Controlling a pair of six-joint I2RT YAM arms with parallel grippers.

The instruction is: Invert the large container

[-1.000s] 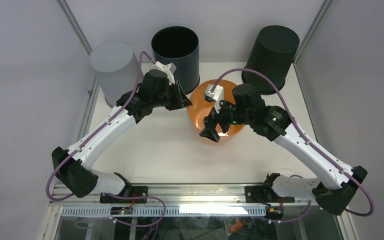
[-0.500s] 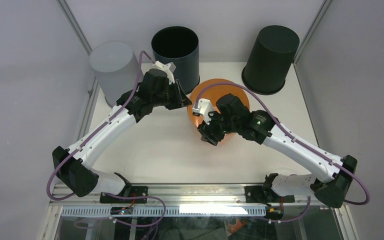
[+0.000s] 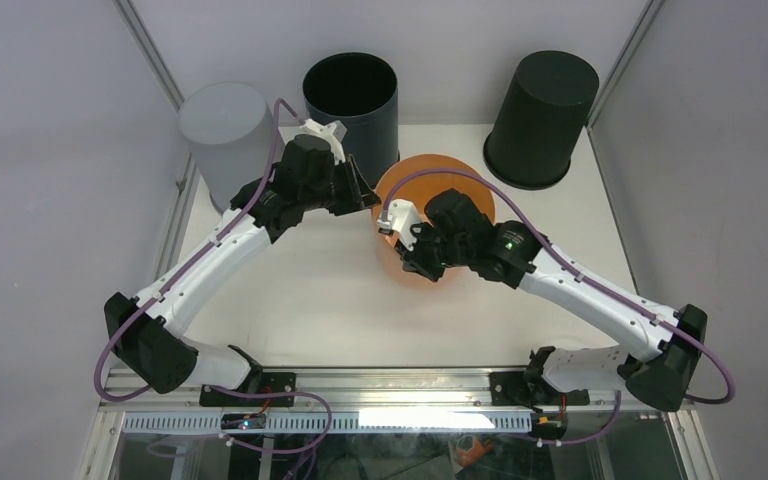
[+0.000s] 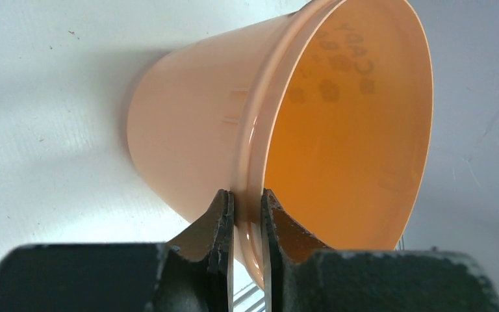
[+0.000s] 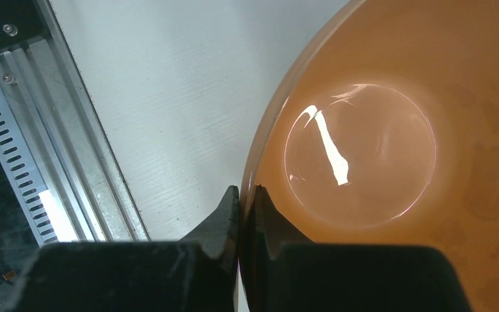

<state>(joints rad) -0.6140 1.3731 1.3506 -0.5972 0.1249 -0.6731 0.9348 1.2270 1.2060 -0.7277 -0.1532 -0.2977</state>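
With the container's opening still up, I should move my right gripper outward and slightly to the right in the top view, tip the container's rim toward the tabletop, and release.
The large container [image 3: 442, 178] is an orange tub standing mouth up in the middle of the table. My left gripper [image 3: 368, 198] is shut on its far-left rim. In the left wrist view the rim of the container [image 4: 195, 130] sits pinched between the fingers of that gripper [image 4: 247, 203], one finger inside and one outside. My right gripper [image 3: 407, 262] is shut on the near-left rim. The right wrist view shows the container's glossy inside [image 5: 364, 149], with the wall clamped in the right gripper [image 5: 247, 195].
A grey container [image 3: 225, 140] stands upside down at the back left, close to the left arm. A dark open container [image 3: 350, 100] stands just behind the orange tub. A dark upturned container [image 3: 542, 118] stands back right. A metal rail [image 3: 400, 385] runs along the near edge.
My right gripper moved down to the tub's near-left rim and closed from open onto the wall. The left gripper has kept its grip.
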